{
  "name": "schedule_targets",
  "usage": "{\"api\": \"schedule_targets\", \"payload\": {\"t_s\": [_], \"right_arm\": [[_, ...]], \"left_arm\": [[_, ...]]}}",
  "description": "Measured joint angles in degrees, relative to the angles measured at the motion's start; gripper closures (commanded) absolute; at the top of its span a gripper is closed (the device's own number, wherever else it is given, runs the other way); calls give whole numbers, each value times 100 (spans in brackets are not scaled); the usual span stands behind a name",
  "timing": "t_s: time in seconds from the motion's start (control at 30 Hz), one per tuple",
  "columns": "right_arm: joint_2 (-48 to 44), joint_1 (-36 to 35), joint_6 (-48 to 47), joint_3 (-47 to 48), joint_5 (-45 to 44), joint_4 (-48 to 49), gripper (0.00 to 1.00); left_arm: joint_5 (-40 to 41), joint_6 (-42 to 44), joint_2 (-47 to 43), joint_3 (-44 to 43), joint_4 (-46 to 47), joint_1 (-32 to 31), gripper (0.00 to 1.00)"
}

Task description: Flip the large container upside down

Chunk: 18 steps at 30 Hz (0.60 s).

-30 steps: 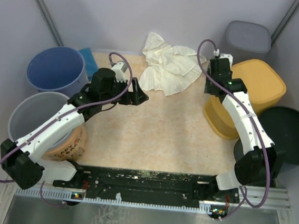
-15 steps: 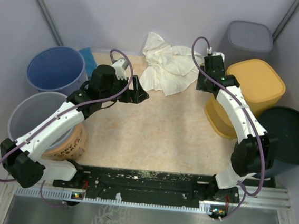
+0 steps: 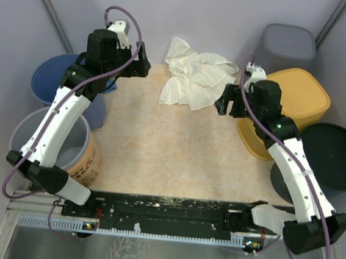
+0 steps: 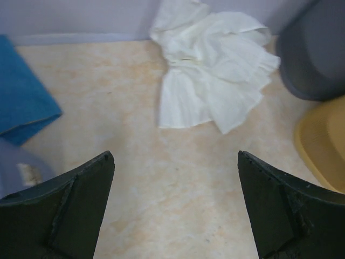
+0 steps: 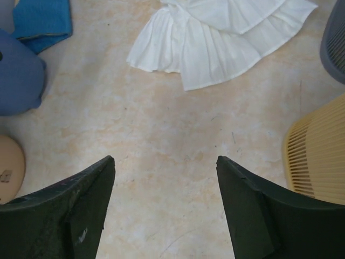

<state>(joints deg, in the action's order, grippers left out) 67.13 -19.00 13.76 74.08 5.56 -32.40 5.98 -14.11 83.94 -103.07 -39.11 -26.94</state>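
Note:
The blue bucket is below my left gripper and to its left in the top view, and its opening still faces up. I will swing over next and go down onto the bucket's rim on the mat side.
A large yellow slatted container [image 3: 293, 104] stands at the back right with its solid side up; its edge shows in the right wrist view [image 5: 319, 154] and the left wrist view [image 4: 323, 143]. My right gripper [image 3: 225, 101] is open and empty above the mat, just left of that container and apart from it; its jaws [image 5: 165, 159] frame bare mat. My left gripper [image 3: 140, 65] is open and empty, raised at the back left, with bare mat between its jaws [image 4: 175, 156].
A white cloth [image 3: 196, 76] lies at the back centre. A grey bin [image 3: 285, 45] and a black round tub [image 3: 333, 154] flank the yellow container. A blue bucket [image 3: 64, 79] [image 3: 40, 135] and a tan bucket, grey inside [image 3: 87, 164], stand left. A blue cloth [image 4: 21, 91] lies back left.
My left arm has swung from the mat's middle up to the back left corner. My right gripper has moved left, off the yellow container's side, and now sits over the mat.

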Motion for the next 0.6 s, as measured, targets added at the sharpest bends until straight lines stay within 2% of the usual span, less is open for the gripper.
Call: {"api": "schedule_targets", "payload": {"t_s": [0.07, 0.27, 0.6], "right_arm": [[-262, 0, 83, -195, 142, -17, 15], [-717, 0, 251, -616, 393, -118, 13], [-962, 0, 455, -1038, 767, -153, 12]], "left_arm": [[295, 85, 205, -258, -271, 280, 0], [1080, 284, 420, -256, -1023, 787, 0], [1735, 433, 280, -87, -1255, 1215, 0]]}}
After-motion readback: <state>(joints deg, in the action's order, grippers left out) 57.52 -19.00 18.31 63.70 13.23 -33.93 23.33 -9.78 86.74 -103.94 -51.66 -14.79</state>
